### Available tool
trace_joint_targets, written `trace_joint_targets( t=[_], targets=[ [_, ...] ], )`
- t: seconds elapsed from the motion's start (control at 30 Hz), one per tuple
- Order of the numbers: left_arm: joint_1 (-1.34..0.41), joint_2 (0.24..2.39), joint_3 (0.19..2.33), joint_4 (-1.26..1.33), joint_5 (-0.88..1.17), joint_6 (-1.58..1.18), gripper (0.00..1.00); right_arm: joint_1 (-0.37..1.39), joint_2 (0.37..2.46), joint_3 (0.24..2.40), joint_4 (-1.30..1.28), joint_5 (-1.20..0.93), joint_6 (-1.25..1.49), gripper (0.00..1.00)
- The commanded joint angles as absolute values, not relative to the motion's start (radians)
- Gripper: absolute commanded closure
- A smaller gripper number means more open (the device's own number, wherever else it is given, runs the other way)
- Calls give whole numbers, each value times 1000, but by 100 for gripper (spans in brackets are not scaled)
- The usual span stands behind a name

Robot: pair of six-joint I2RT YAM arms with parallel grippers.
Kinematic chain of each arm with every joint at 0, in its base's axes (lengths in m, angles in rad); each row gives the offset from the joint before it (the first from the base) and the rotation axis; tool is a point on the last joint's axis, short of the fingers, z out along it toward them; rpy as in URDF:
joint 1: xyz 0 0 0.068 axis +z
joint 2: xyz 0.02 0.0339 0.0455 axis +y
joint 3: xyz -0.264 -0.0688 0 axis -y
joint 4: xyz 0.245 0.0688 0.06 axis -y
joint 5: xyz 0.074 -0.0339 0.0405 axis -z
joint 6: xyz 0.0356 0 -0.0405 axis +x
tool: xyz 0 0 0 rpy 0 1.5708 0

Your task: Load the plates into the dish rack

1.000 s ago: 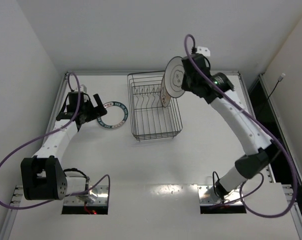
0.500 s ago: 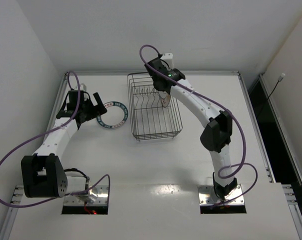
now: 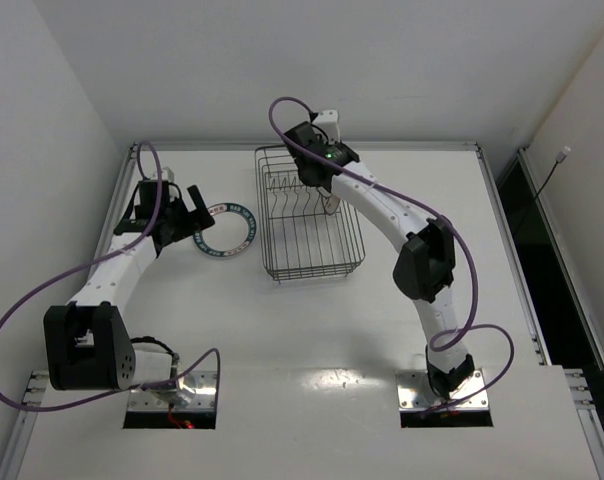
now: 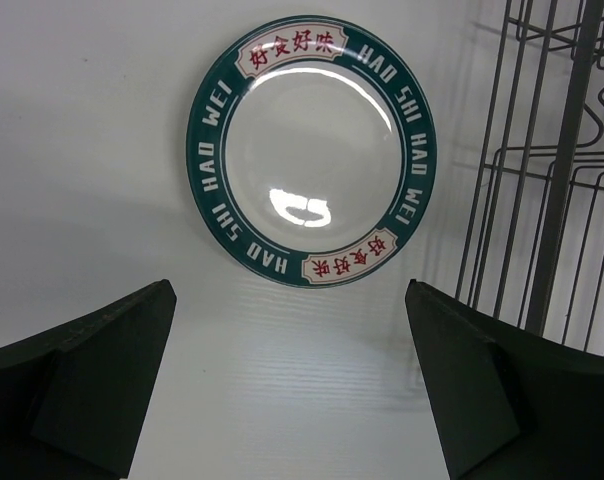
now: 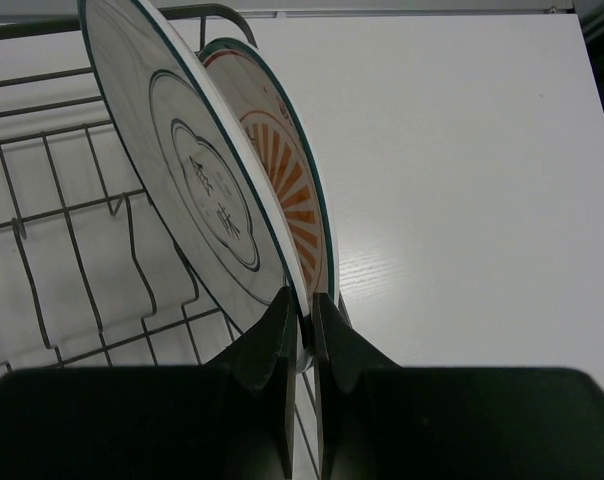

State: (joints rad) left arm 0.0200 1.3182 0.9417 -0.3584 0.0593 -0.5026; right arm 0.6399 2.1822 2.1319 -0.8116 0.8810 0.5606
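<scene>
My right gripper lowers the upright green-edged white plate onto the wires of the rack slot (image 3: 318, 204) beside the orange-centred plate next. It then releases that green edge, since the slot lies below.
The dish rack (image 3: 310, 225) stands at the table's back centre. My right gripper (image 5: 300, 305) is shut on the lower rim of the green-edged white plate (image 5: 187, 180) and holds it upright inside the rack (image 5: 62, 215). The orange-centred plate (image 5: 294, 165) stands just behind it, close alongside. In the top view my right gripper (image 3: 324, 188) is over the rack's back right part. The teal-rimmed plate (image 3: 225, 230) lies flat on the table left of the rack. My left gripper (image 3: 199, 212) is open and empty at that plate's left edge. In the left wrist view the gripper (image 4: 290, 295) is just short of the plate (image 4: 312, 150).
The rack's wire side (image 4: 557, 180) stands close to the right of the teal-rimmed plate. The table's raised rim (image 3: 122, 200) runs close behind my left arm. White walls close in the back and left.
My right arm has swung left and down, carrying the green-edged white plate from above the rack's right side into the rack beside the orange-centred plate. The left arm has hardly moved.
</scene>
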Motion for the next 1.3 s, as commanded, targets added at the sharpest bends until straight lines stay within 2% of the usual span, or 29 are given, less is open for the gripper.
trace_joint_targets(
  t=[0.0, 0.3, 0.8, 1.0, 1.13, 1.17, 1.27],
  targets=[
    [15, 1325, 980, -342, 63, -506, 0, 646, 2163, 2145, -779, 981, 568, 100],
    [15, 1334, 989, -342, 63, -506, 0, 657, 2019, 2054, -674, 977, 548, 100],
    [15, 1335, 989, -342, 44, -506, 0, 666, 2252, 2147, -744, 873, 549, 100],
    [15, 1356, 989, -331, 72, -497, 3, 666, 2240, 2157, -775, 766, 567, 100],
    [15, 1399, 989, -331, 91, -497, 6, 666, 2155, 2125, -761, 655, 557, 88],
    [15, 1399, 989, -331, 91, -497, 6, 666, 2117, 2125, -761, 643, 557, 81],
    [24, 1424, 989, -331, 81, -497, 6, 666, 2028, 2105, -771, 591, 557, 72]
  ],
)
